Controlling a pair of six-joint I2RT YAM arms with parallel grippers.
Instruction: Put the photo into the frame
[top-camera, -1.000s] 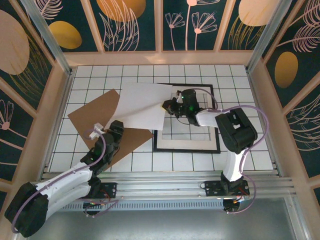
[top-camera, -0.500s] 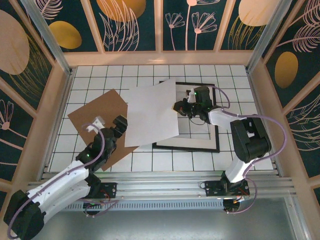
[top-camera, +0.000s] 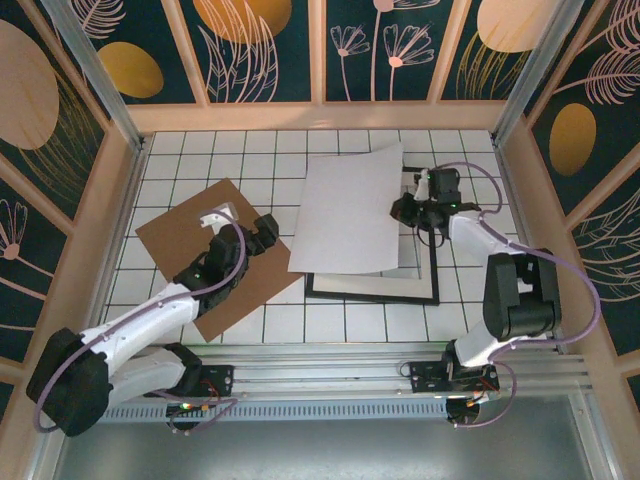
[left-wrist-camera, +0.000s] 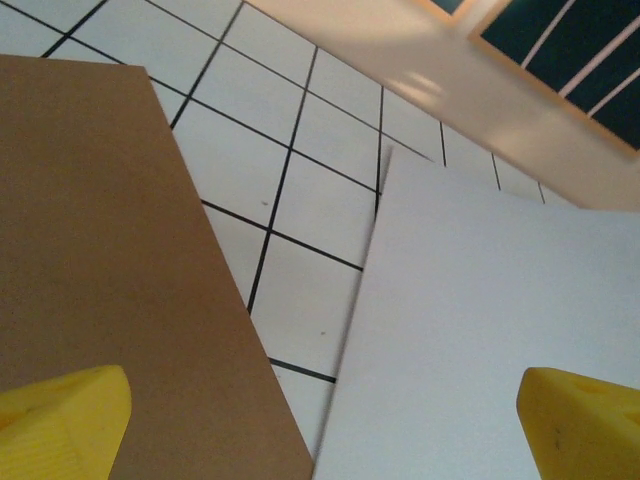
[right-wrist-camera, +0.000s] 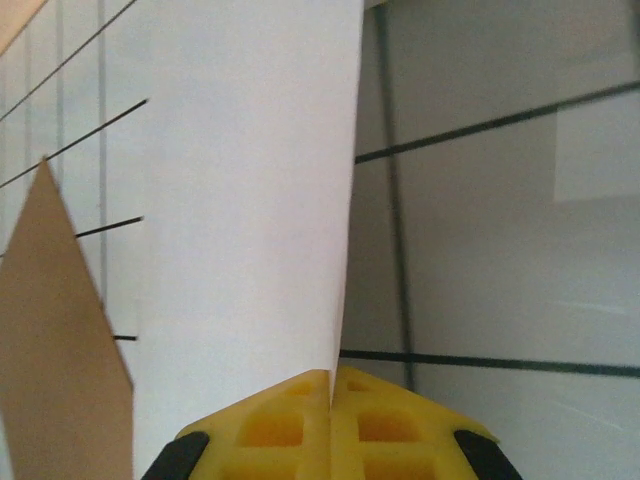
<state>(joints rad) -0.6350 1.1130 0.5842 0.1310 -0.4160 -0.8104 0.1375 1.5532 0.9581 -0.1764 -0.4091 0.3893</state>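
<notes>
I will next move my right gripper away from the brown board and down and let go over the mat's bare side below it, because the photo (top-camera: 350, 215) sticks out over the frame.
The photo (top-camera: 350, 215) shows its plain white back and hangs tilted over the left half of the frame (top-camera: 372, 296), a black-rimmed rectangle flat on the tiles. My right gripper (top-camera: 406, 209) is shut on the photo's right edge. In the right wrist view the yellow fingertips (right-wrist-camera: 330, 385) pinch the thin sheet (right-wrist-camera: 240, 200) edge-on. My left gripper (top-camera: 268, 233) stands open over the right edge of the brown backing board (top-camera: 200, 240), a little left of the photo. Its wrist view has nothing between the jaws (left-wrist-camera: 320, 425), with the board (left-wrist-camera: 100, 250) on the left and the white sheet (left-wrist-camera: 480, 320) on the right.
A white mat border (top-camera: 426, 268) lies inside the frame. The brown board covers the table's left middle. Patterned walls with wooden posts close the tiled table on three sides, and a metal rail (top-camera: 330, 365) runs along the near edge.
The right gripper has carried the photo to the right and back, over the frame. The left gripper has opened wide and moved to the right and back over the brown board.
</notes>
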